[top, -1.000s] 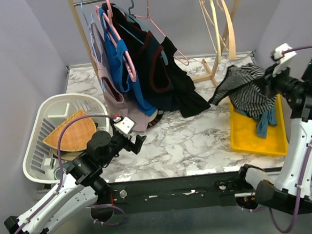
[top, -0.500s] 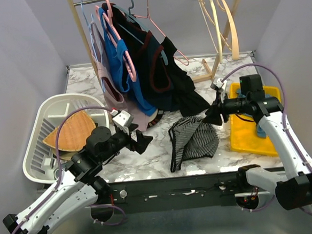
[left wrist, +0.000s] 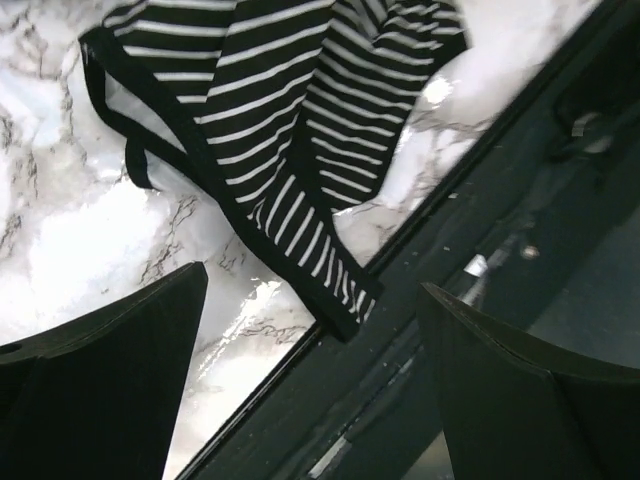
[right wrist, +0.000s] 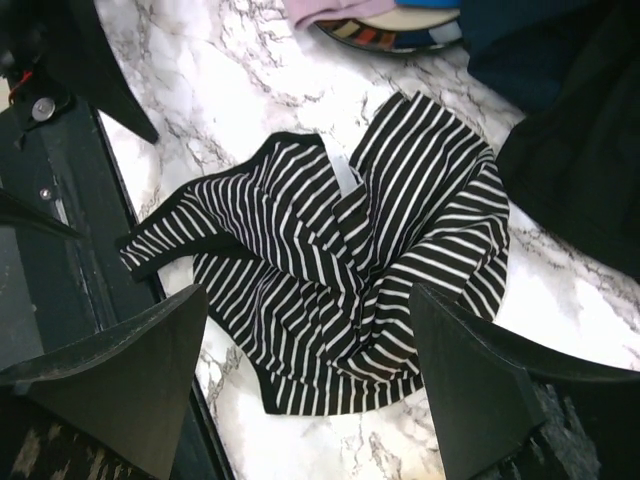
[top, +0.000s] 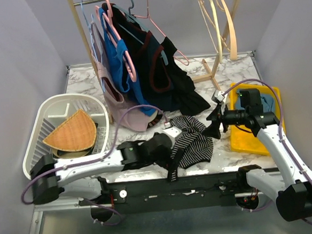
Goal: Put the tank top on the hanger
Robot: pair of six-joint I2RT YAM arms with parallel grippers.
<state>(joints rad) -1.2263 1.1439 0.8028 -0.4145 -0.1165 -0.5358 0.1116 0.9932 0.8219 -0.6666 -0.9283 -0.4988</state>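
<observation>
I will next lower the open fingers of my left gripper around the tank top's narrow corner (top: 173, 172) (left wrist: 338, 292) below and close them, because that corner sticks out over the dark bar, clear of the tank top's folds.
The striped tank top (top: 194, 142) lies crumpled on the marble near the table's front edge, one corner over the dark rail. It fills the right wrist view as tank top (right wrist: 340, 270) and shows in the left wrist view as tank top (left wrist: 280, 120). My right gripper (top: 214, 121) hovers just right of it, open (right wrist: 308, 290), with nothing between its fingers. My left gripper (top: 171, 147) reaches in from the left at its lower edge, open (left wrist: 312, 285), above the hanging corner. The cream wooden hanger (top: 217, 16) hangs on the rack at the back right.
A yellow tray (top: 254, 139) with a teal cloth (top: 268, 105) sits at the right. A white basket (top: 40, 152) holding a woven piece stands at the left. Clothes on pink hangers (top: 119, 39) and a black garment (top: 183, 91) hang from the back rack.
My right gripper carried the tank top from over the tray to the table's front, opened and let it go. My left arm swung right to the tank top's edge.
</observation>
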